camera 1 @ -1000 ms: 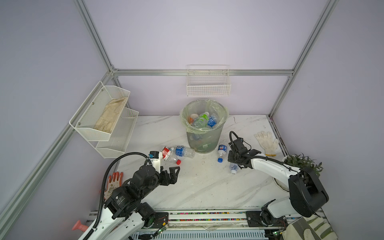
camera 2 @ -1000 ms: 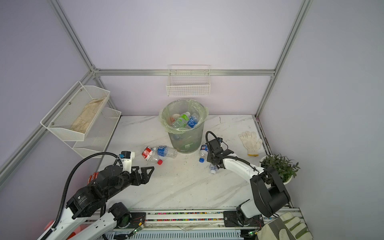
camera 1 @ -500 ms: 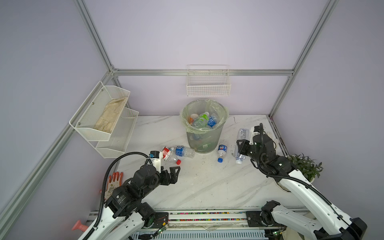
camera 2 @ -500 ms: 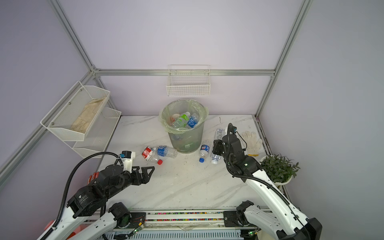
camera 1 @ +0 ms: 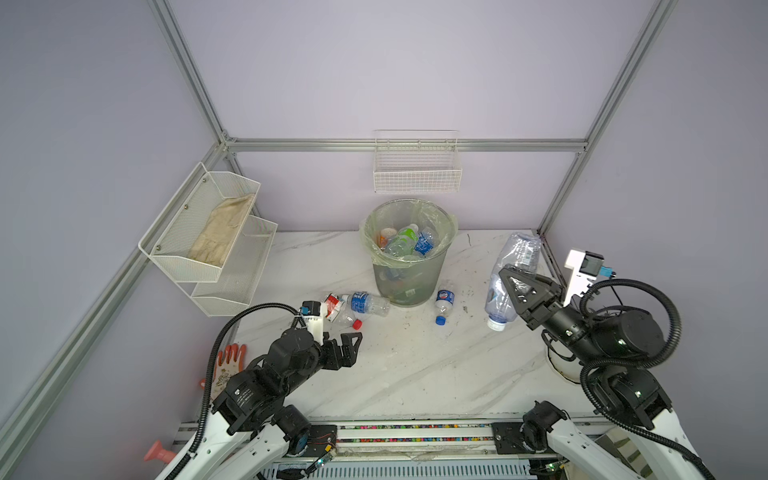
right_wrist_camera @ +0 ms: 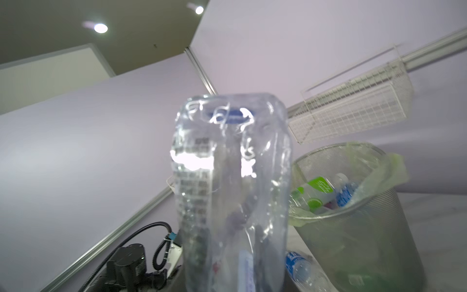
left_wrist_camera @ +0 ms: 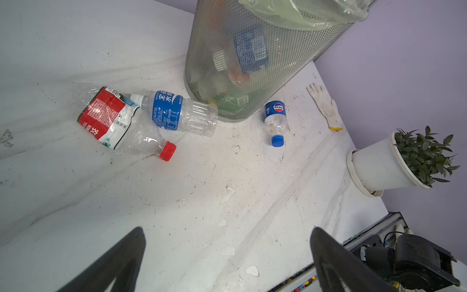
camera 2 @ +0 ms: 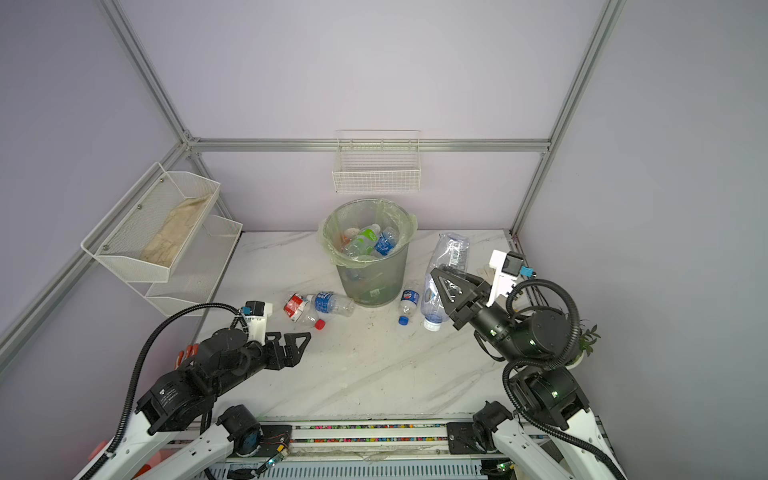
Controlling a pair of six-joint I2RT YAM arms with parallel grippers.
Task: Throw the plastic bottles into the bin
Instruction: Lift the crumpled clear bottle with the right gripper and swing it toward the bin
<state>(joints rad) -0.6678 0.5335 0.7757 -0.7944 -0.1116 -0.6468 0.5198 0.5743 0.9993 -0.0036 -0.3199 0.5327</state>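
The large crumpled bottle goes up and outward over the bin's opening (camera 1: 409,230) (right_wrist_camera: 338,181) next, where my right gripper releases it, because it still hangs out beside the bin.
My right gripper (camera 1: 506,277) is shut on a large clear crumpled bottle (camera 1: 515,266), held cap-down in the air to the right of the bin (camera 1: 409,276). In the right wrist view this bottle (right_wrist_camera: 232,177) fills the middle and hides the fingers, with the bin (right_wrist_camera: 366,227) beside it. The mesh bin has a pale green bag and holds several bottles. Three bottles lie on the table by its base: a red-label one (left_wrist_camera: 113,121), a blue-label one (left_wrist_camera: 177,113) and a small blue-capped one (left_wrist_camera: 276,121). My left gripper (left_wrist_camera: 227,230) hangs open and empty in front of them.
A white glove (left_wrist_camera: 324,106) lies at the back right, and a potted plant (left_wrist_camera: 394,161) stands near the right edge. An orange glove (camera 1: 228,365) lies at the left front. White wire baskets hang on the back wall (camera 1: 417,166) and the left wall (camera 1: 208,232).
My right arm has lifted the clear bottle from the table beside the bin and swung it up and to the right. The left arm has not moved.
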